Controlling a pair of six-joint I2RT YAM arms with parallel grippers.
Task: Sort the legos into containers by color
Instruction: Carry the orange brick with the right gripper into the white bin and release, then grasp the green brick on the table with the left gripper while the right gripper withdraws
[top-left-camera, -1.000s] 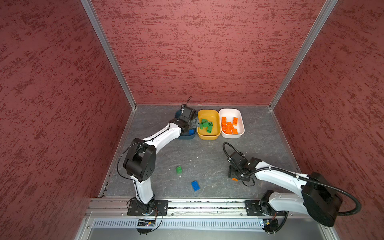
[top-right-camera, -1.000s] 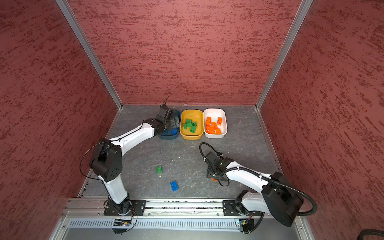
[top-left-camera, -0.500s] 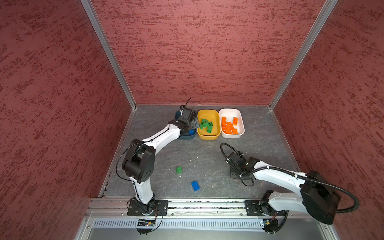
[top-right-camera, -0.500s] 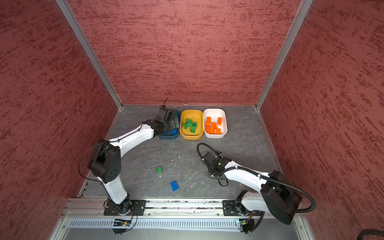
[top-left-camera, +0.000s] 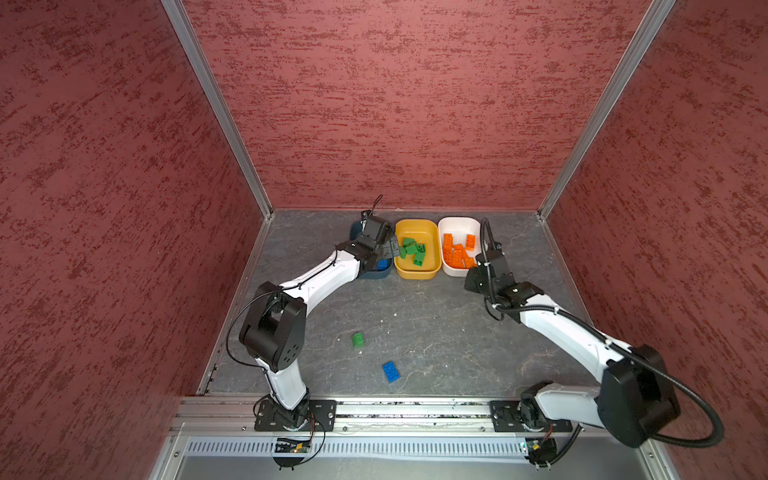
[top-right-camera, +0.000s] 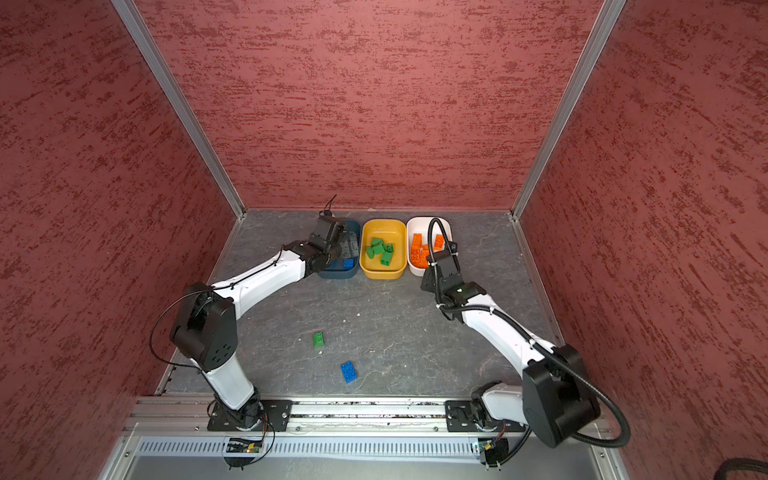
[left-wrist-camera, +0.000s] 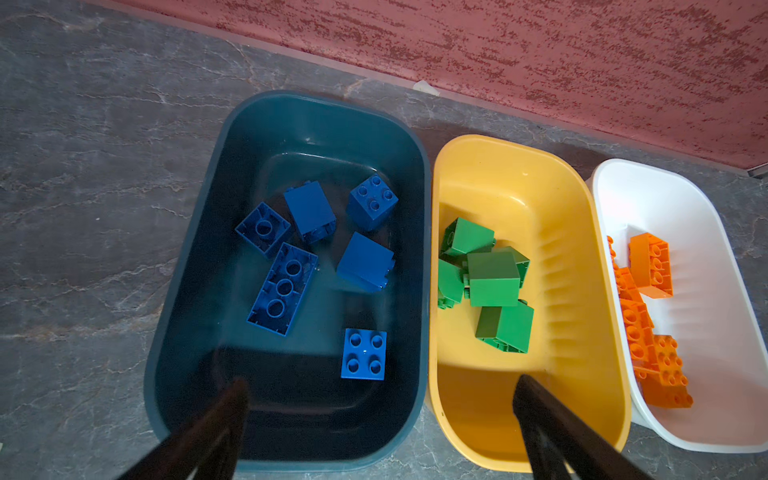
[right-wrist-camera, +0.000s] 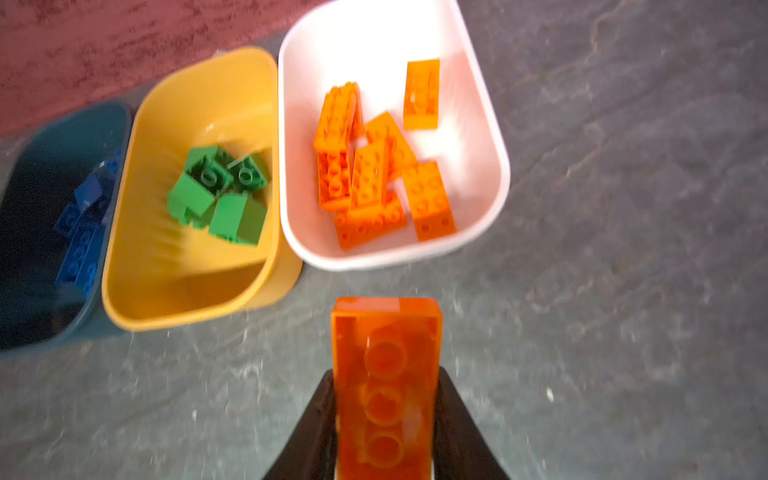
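Note:
The long orange brick (right-wrist-camera: 386, 324) goes where the legos are orange next, as my right gripper moves just outward over the white tub (right-wrist-camera: 382, 172) and releases it.
Three containers stand in a row at the back: a teal tub (left-wrist-camera: 291, 99) with several blue legos (left-wrist-camera: 363, 354), a yellow tub (top-left-camera: 417, 275) with several green legos (top-left-camera: 413, 249), and a white tub (top-left-camera: 459, 220) with several orange legos (right-wrist-camera: 370, 178). My left gripper (left-wrist-camera: 381, 384) hangs open over the near ends of the teal and yellow tubs, holding nothing. Just in front of the white tub, above the floor, my right gripper (right-wrist-camera: 386, 374) is shut on a long orange brick (right-wrist-camera: 386, 324). A green brick (top-left-camera: 358, 339) and a blue brick (top-left-camera: 390, 371) lie loose on the floor.
The grey stone floor (top-left-camera: 436, 332) is boxed in by red walls on three sides, with a metal rail (top-left-camera: 415, 409) along the front. The right arm's black cable (top-left-camera: 486, 237) arches over the white tub's near corner.
The right gripper closed on the orange brick at the front middle of the floor, lifted it and carried it back toward the white tub. The left arm has barely moved.

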